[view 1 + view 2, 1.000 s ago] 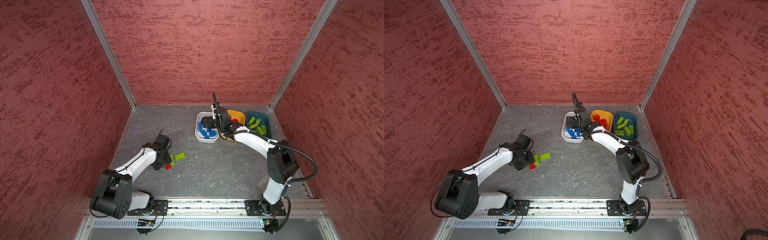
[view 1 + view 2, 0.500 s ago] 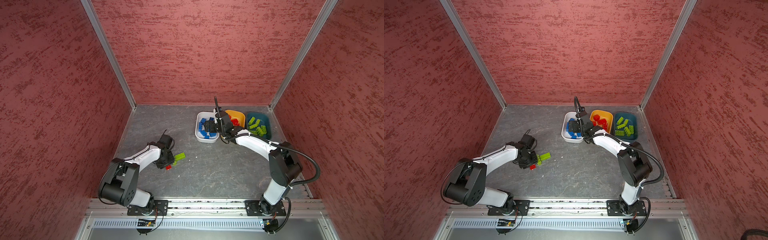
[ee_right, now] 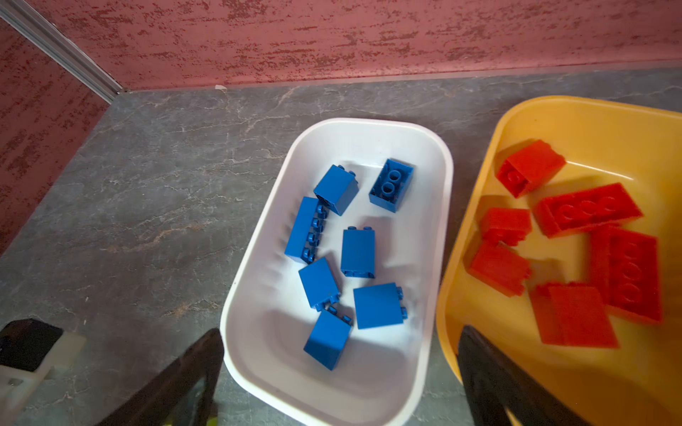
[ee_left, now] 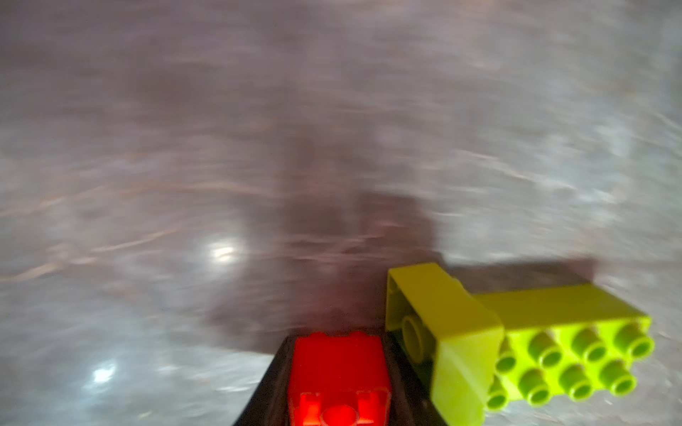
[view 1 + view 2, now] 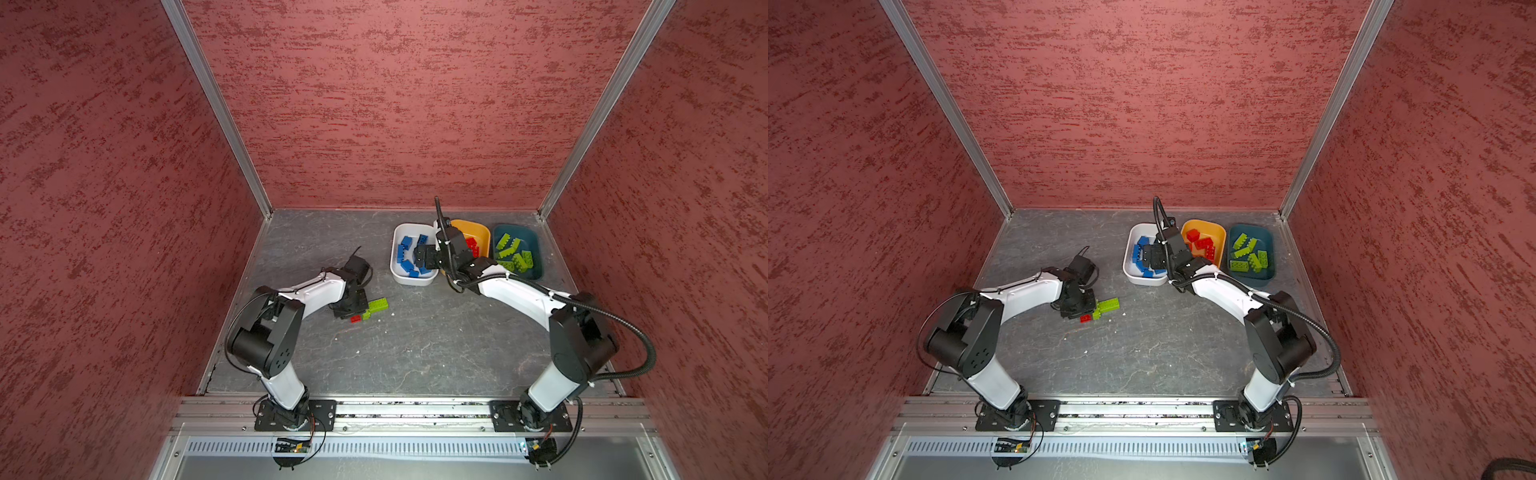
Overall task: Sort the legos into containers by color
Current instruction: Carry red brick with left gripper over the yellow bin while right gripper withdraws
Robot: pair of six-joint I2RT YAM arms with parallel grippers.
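Observation:
I should next lift my left gripper, move it outward past the white tub and let go of the red brick above the red bricks, because they are in the yellow-orange tub (image 5: 1204, 241).
My left gripper (image 4: 339, 387) is shut on a small red brick (image 4: 339, 369), low over the grey floor; both top views show it left of centre (image 5: 352, 312) with the red brick (image 5: 355, 319) at its tip. Right beside it lie two lime green bricks, both oblong. My right gripper (image 3: 341, 333) (image 5: 419, 255) hangs open and holds nothing above the white tub (image 3: 369, 123), which holds several blue bricks (image 3: 357, 252). The yellow-orange tub (image 3: 590, 105) holds red bricks (image 3: 590, 208). The teal tub (image 5: 536, 249) holds green bricks (image 5: 515, 259).
The three tubs stand side by side at the back right, near the red back wall (image 5: 395, 104). Red side walls close in the grey floor (image 5: 415, 340). A metal rail (image 5: 395, 409) with both arm bases runs along the front edge.
My left gripper has closed on the red brick beside the green ones, and that arm has reached further out. My right gripper has drifted a little to the front right, towards the white tub's edge, still open.

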